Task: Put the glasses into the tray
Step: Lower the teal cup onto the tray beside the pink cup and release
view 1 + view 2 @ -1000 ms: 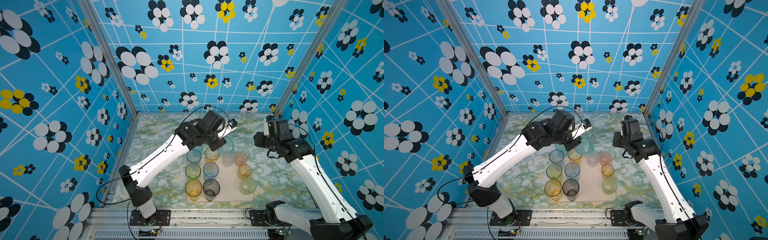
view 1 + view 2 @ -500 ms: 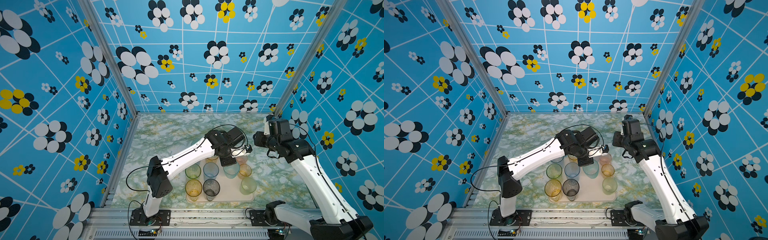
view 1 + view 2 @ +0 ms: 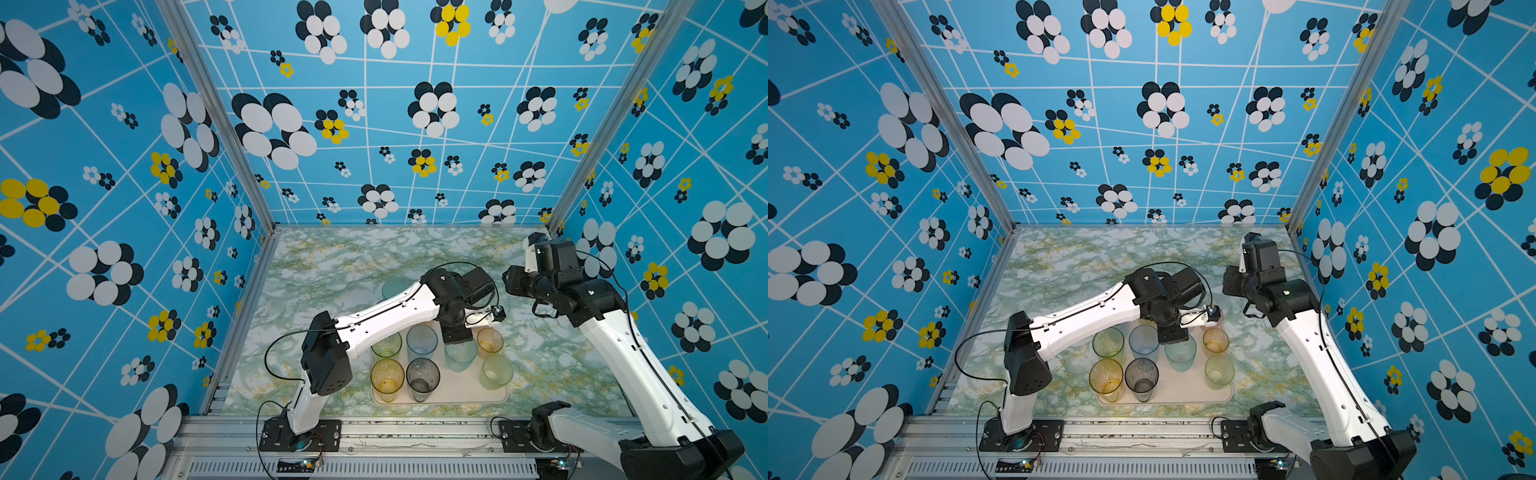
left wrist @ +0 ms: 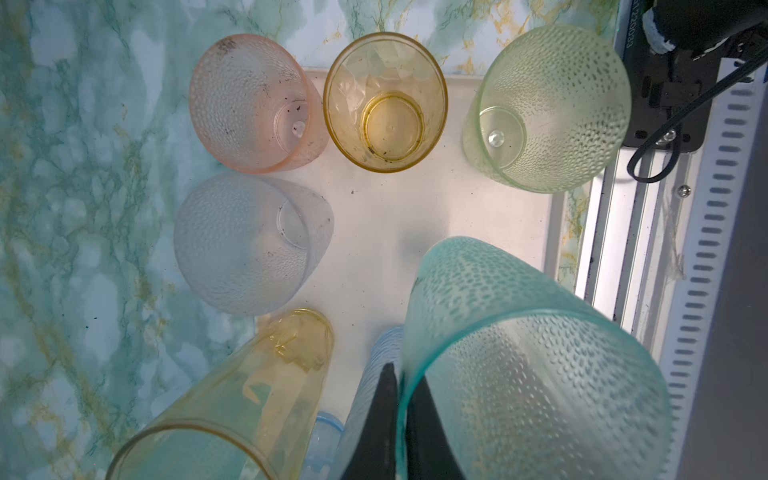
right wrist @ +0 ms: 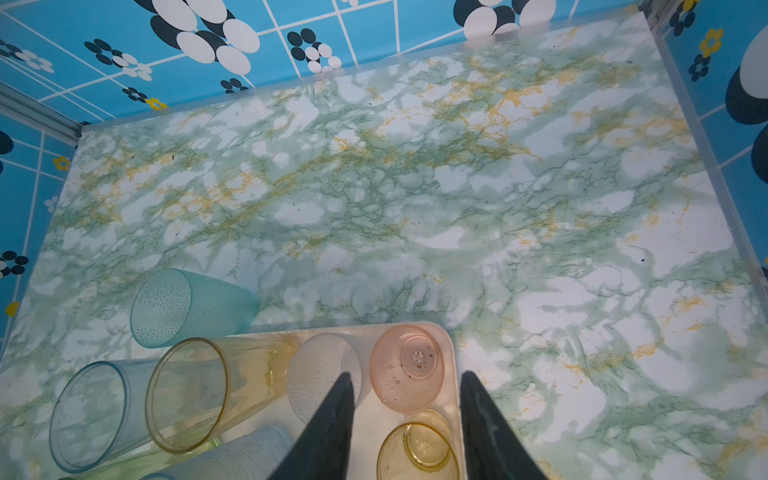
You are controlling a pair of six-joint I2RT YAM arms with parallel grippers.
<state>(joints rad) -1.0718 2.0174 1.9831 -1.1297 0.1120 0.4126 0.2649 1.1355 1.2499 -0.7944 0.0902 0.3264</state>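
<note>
I should next ease my left gripper outward and down onto the tray's bare bottom, which shows between the blue (image 3: 422, 338) and small amber glasses, then let go of the teal glass's rim.
My left gripper (image 4: 401, 374) is shut on the rim of a tall teal glass (image 4: 532, 357), one finger inside and one outside. In both top views this teal glass (image 3: 460, 355) (image 3: 1180, 353) hangs upright over the cream tray (image 3: 440, 401) under the left gripper (image 3: 456, 336). I cannot tell whether its base touches. Green (image 3: 386, 345), blue (image 3: 422, 338), amber (image 3: 387, 376), grey (image 3: 422, 374), orange (image 3: 490, 340) and pale green (image 3: 496, 372) glasses stand in the tray. Pink (image 5: 407, 368) and clear (image 5: 324, 374) glasses stand at its far end. My right gripper (image 5: 406, 376) hovers open and empty above them.
A second teal glass (image 5: 183, 307) (image 3: 394, 287) stands on the marble table just beyond the tray's far edge, partly behind the left arm. The patterned walls close three sides. The aluminium rail (image 3: 374, 432) runs along the front.
The left arm has swung from behind the tray toward the front and right, carrying the teal glass down among the others. The right arm has not moved.
</note>
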